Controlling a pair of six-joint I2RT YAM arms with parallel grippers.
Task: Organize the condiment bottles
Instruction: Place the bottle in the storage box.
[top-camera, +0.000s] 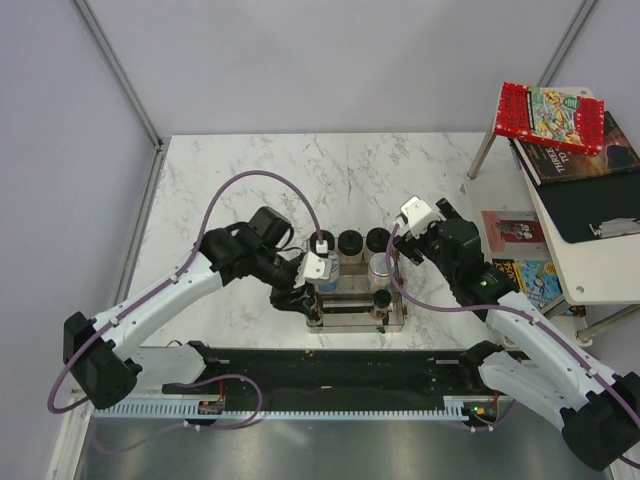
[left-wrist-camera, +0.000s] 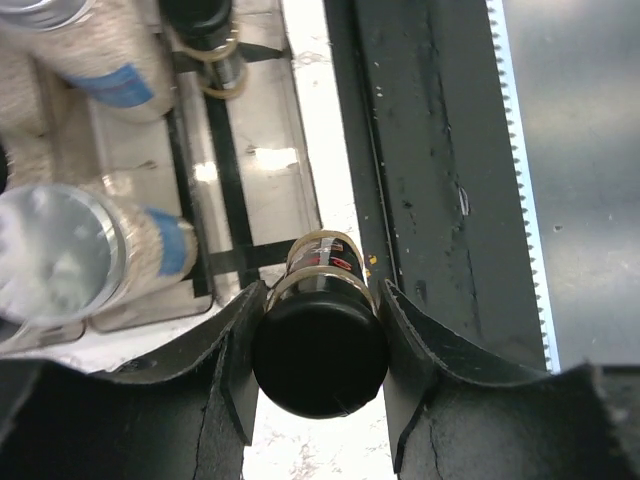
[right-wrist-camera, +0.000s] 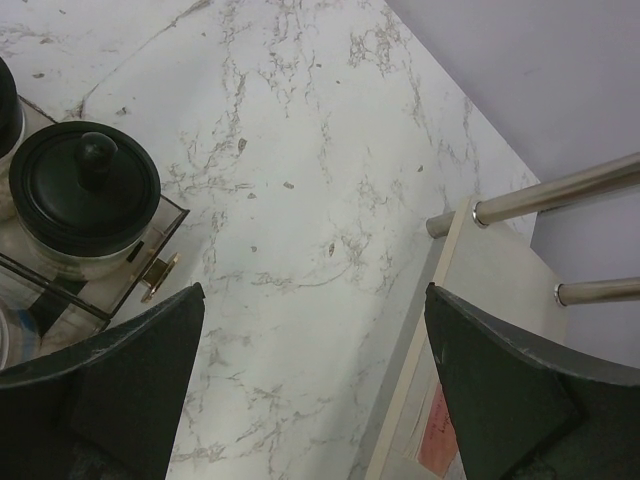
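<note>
My left gripper moves along the near row (top-camera: 354, 317) (left-wrist-camera: 260, 146) toward it next, then lowers beside it.
My left gripper (left-wrist-camera: 322, 292) is shut on a slim brown spice bottle (left-wrist-camera: 320, 345) with a black cap, at the near left corner of the clear rack (left-wrist-camera: 230, 180). In the top view this gripper (top-camera: 313, 310) is at the rack's front left. Two beige-filled blue-labelled bottles (left-wrist-camera: 60, 260) (left-wrist-camera: 95, 55) and another slim dark-capped bottle (left-wrist-camera: 205, 30) stand in the rack. Three black-lidded jars (top-camera: 351, 243) line the rack's far side. My right gripper (right-wrist-camera: 315, 300) is open and empty over bare marble, right of a black-lidded jar (right-wrist-camera: 85, 195). It also shows in the top view (top-camera: 405, 245).
A black mat (left-wrist-camera: 430, 180) runs along the table's near edge, close in front of the held bottle. A side table with metal legs (right-wrist-camera: 540, 195) stands to the right of the marble table (top-camera: 250, 170), with books (top-camera: 550, 115) on it.
</note>
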